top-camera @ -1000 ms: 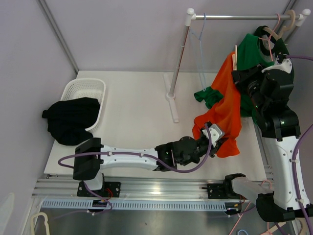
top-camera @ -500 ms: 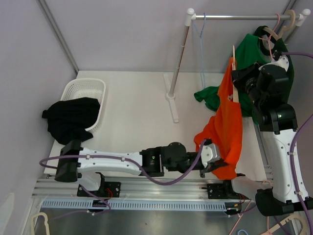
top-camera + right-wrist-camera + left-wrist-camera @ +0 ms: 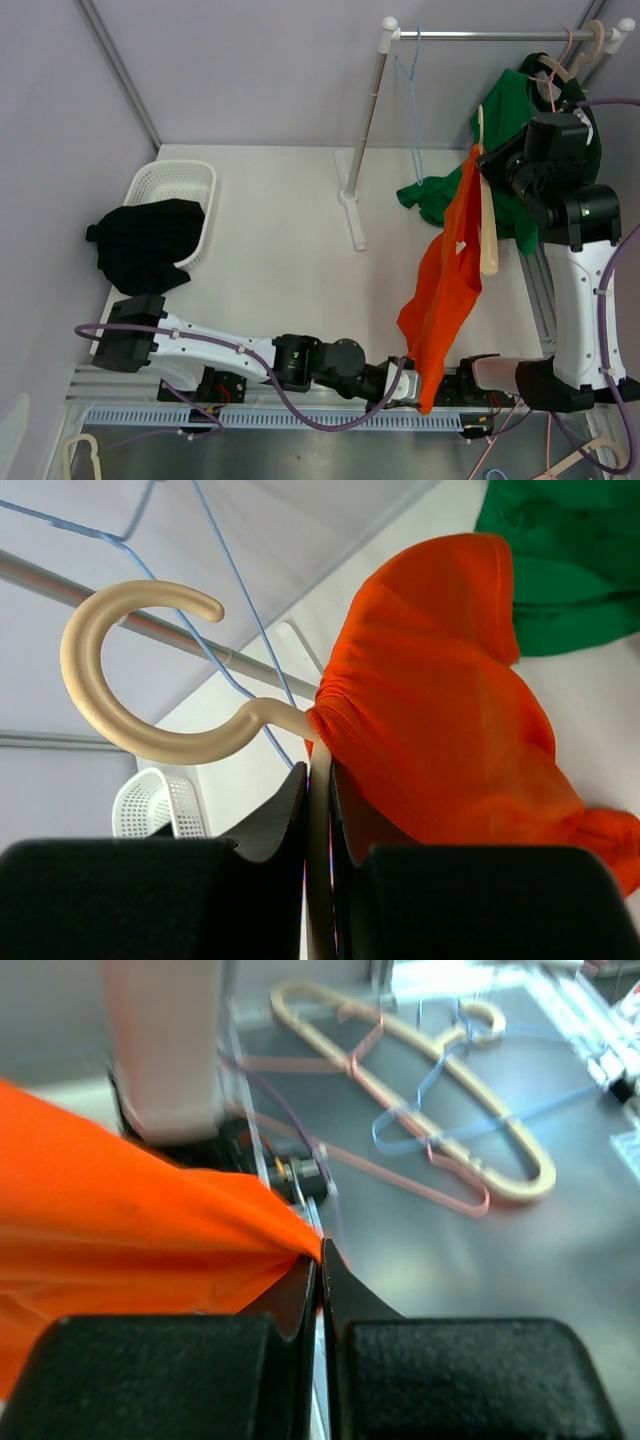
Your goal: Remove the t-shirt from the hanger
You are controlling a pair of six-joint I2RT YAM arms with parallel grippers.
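My right gripper takes the beige hanger's open hook over the bar (image 3: 412, 36) beside the blue hanger next and lets go, since the bar lies outward, to the gripper's left in the top view.
The orange t-shirt (image 3: 450, 270) hangs stretched from a beige hanger (image 3: 487, 235) held up at the right, down to the table's near edge. My right gripper (image 3: 488, 168) is shut on the hanger's arm (image 3: 318, 810), just below its hook (image 3: 120, 670); the shirt's neck (image 3: 430, 730) bunches beside the jaws. My left gripper (image 3: 412, 395) is shut on the shirt's lower hem (image 3: 150, 1230), low over the front rail.
A clothes rail (image 3: 500, 35) stands at the back with a blue wire hanger (image 3: 408, 90) and a green garment (image 3: 520, 110) on it. A white basket (image 3: 170, 195) with a black garment (image 3: 145, 245) sits at the left. Loose hangers (image 3: 430, 1110) lie on the floor beyond the table.
My left gripper has pulled the shirt's hem toward the near edge and down, stretching the shirt out long. My right gripper has kept hold of the hanger, and one beige arm now shows bare.
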